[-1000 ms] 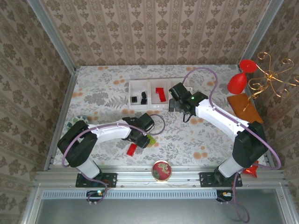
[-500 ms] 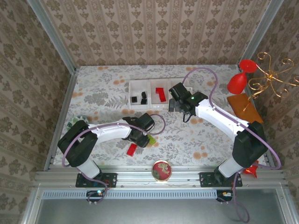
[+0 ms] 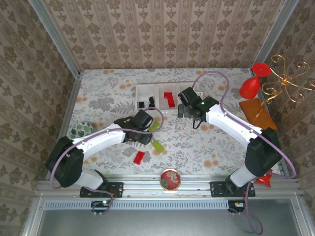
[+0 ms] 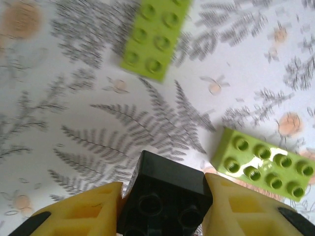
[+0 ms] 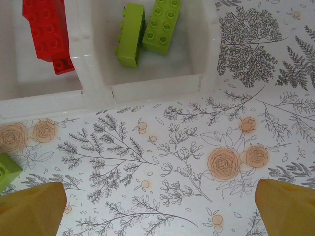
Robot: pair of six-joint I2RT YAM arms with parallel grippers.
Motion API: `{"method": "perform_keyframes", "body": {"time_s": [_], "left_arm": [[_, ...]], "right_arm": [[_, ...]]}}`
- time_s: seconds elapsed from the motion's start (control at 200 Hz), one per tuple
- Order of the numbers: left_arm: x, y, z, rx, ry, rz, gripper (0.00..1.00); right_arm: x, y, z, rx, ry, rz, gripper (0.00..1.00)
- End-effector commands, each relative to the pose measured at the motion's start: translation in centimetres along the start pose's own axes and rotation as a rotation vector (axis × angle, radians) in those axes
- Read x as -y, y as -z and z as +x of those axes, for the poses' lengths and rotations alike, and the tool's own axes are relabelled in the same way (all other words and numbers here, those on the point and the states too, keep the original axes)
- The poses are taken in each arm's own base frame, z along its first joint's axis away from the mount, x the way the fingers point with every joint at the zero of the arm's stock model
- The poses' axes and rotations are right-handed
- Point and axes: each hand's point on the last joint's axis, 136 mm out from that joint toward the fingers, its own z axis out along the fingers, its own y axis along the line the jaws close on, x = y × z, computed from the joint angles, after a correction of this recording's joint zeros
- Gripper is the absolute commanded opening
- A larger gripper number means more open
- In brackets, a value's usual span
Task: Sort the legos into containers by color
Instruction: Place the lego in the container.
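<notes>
Black legos already sit in one end section of the tray, so I will raise my left gripper, move it outward over that section and release its lego.
A black lego is pinched between the yellow fingers of my left gripper, which is shut on it a little above the table. Two lime-green legos lie on the cloth just beyond it, and a red lego lies nearer the front. The white three-compartment tray holds black legos on the left, red ones in the middle and two green ones on the right. My right gripper hangs open over bare cloth beside the tray's right compartment.
A round red-patterned dish sits at the front edge. A red goblet, a gold wire ornament and a brown flat piece stand at the right. A green patterned disc lies at the left.
My left gripper has moved back and left from the front bricks toward the tray, uncovering a green lego on the cloth. The right arm has not moved.
</notes>
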Motion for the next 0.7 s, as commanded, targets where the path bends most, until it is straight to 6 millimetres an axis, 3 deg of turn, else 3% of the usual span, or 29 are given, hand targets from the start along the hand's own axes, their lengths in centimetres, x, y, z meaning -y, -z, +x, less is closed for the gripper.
{"method": "perform_keyframes", "body": {"time_s": [0.0,0.215,0.365,0.695], "left_arm": [[-1.8,1.6,-3.4,0.112,0.108,-0.018,0.20],[-4.9,2.7,-8.4,0.251,0.223,-0.014,0.20],[-6.0,3.1,-12.2,0.324,0.231,-0.017,0.20],[-7.9,0.3,-18.4,0.343,0.222,-0.063,0.20]], "right_arm": [[0.5,0.3,-0.3,0.021,-0.043,0.001,1.00],[0.5,0.2,0.2,0.005,-0.048,-0.007,1.00],[0.5,0.1,0.7,-0.003,-0.056,-0.014,1.00],[0.4,0.0,1.2,-0.015,-0.060,-0.028,1.00]]}}
